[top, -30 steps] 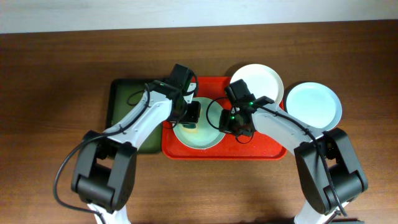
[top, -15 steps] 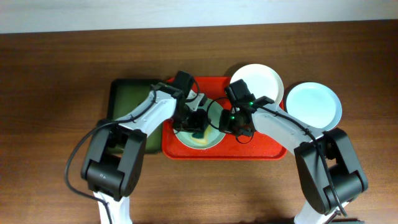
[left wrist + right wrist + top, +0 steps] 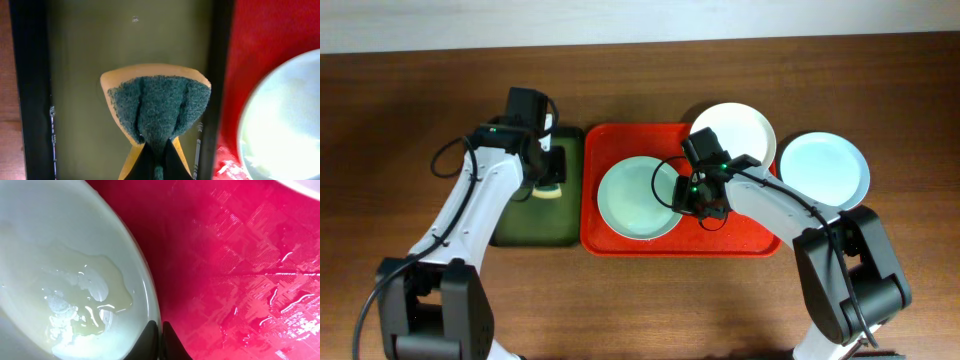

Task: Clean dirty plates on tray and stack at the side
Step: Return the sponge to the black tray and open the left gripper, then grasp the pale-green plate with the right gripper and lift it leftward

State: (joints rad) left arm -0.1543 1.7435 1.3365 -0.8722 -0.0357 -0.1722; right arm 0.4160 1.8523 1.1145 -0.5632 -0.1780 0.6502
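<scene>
Next, my left gripper moves down toward the bottom of the dark green tray to release the green-and-yellow sponge (image 3: 157,107), since the bottom right below is empty.
A pale green plate (image 3: 632,200) lies on the red tray (image 3: 740,235), and a thin wet film shows on the plate (image 3: 65,270) in the right wrist view. My right gripper (image 3: 682,198) is shut on its right rim, one finger on each side of the edge (image 3: 161,326). A white plate (image 3: 735,132) overlaps the tray's far right corner. On the table to the right lies a pale blue plate (image 3: 825,168). My left gripper (image 3: 550,178) hangs over the dark green tray, shut on a green-and-yellow sponge (image 3: 157,107).
The dark green tray (image 3: 515,225) sits directly left of the red tray, and its black rim (image 3: 217,75) runs between them. Bare brown table (image 3: 410,150) surrounds both trays. The red tray floor (image 3: 240,255) looks wet.
My left arm has carried the sponge off the pale green plate and leftward over the dark green tray. The right arm and the plates have stayed where they were.
</scene>
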